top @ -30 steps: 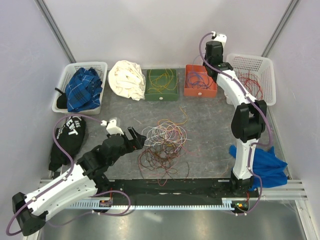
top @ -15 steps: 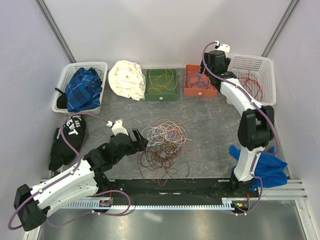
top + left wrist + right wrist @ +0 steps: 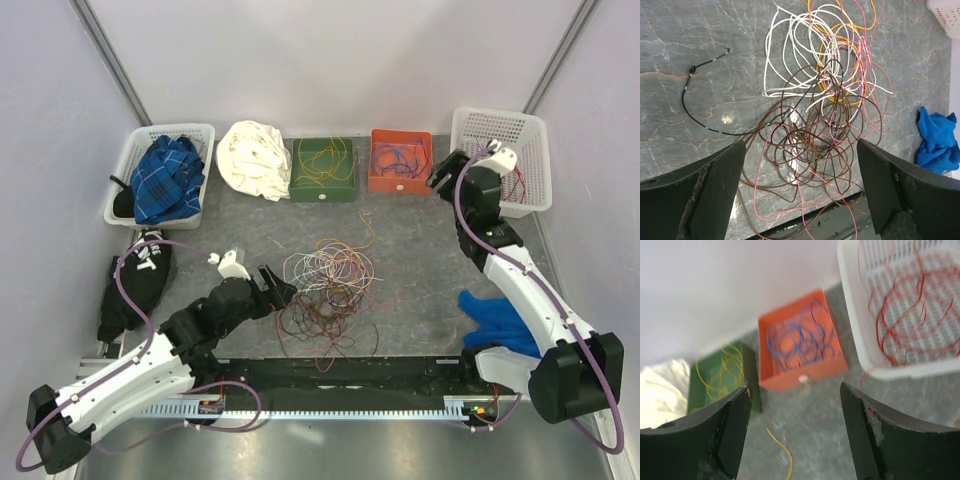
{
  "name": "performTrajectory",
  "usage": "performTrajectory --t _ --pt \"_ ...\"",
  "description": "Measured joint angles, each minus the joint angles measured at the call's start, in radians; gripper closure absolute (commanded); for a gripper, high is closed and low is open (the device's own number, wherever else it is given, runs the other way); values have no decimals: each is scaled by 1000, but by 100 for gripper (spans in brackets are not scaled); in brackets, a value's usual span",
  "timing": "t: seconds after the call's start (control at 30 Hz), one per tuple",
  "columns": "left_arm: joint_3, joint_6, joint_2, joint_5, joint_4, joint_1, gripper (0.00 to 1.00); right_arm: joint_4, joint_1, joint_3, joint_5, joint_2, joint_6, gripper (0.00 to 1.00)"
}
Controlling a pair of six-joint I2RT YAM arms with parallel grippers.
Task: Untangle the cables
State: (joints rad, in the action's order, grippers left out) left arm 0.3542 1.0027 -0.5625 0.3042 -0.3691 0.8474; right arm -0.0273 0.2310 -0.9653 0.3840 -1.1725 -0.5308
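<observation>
The pink cable's thin pieces lie over the white loops, so my right gripper needs to tilt and come back and down onto the pink cable.
The tangle of cables [image 3: 325, 290] lies mid-table: white, pink, brown, yellow and black strands looped through each other [image 3: 825, 115]. My left gripper [image 3: 275, 290] hovers at the tangle's left edge, open [image 3: 800, 195], with brown and pink loops on the table between its fingers and nothing gripped. My right gripper [image 3: 440, 175] hangs open at the back right [image 3: 795, 435], above bare table in front of the orange box [image 3: 805, 377], and holds nothing. A loose yellow strand [image 3: 785, 450] lies below it.
The orange box [image 3: 400, 185] holds blue cables, the green box [image 3: 325, 190] yellow ones, the white basket [image 3: 545, 150] red ones. A basket with plaid cloth [image 3: 125, 170], a white cloth [image 3: 255, 160], a black bag [image 3: 135, 280] and a blue cloth [image 3: 510, 320] line the edges.
My right arm has swung back from above the orange box toward the near right, and its gripper has opened. The left gripper has moved closer to the tangle.
</observation>
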Motion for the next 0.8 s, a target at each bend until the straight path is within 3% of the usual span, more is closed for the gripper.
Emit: performTrajectory --t 0.27,0.43,0.8 --pt "-41 21 42 -29 9 0 0 13 6 286 -109 73 -45 24" --pt "-45 37 26 -19 21 0 0 11 55 363 -165 161 -41 24" --pt "-37 53 -252 -56 138 0 0 -14 439 392 -238 96 9 24"
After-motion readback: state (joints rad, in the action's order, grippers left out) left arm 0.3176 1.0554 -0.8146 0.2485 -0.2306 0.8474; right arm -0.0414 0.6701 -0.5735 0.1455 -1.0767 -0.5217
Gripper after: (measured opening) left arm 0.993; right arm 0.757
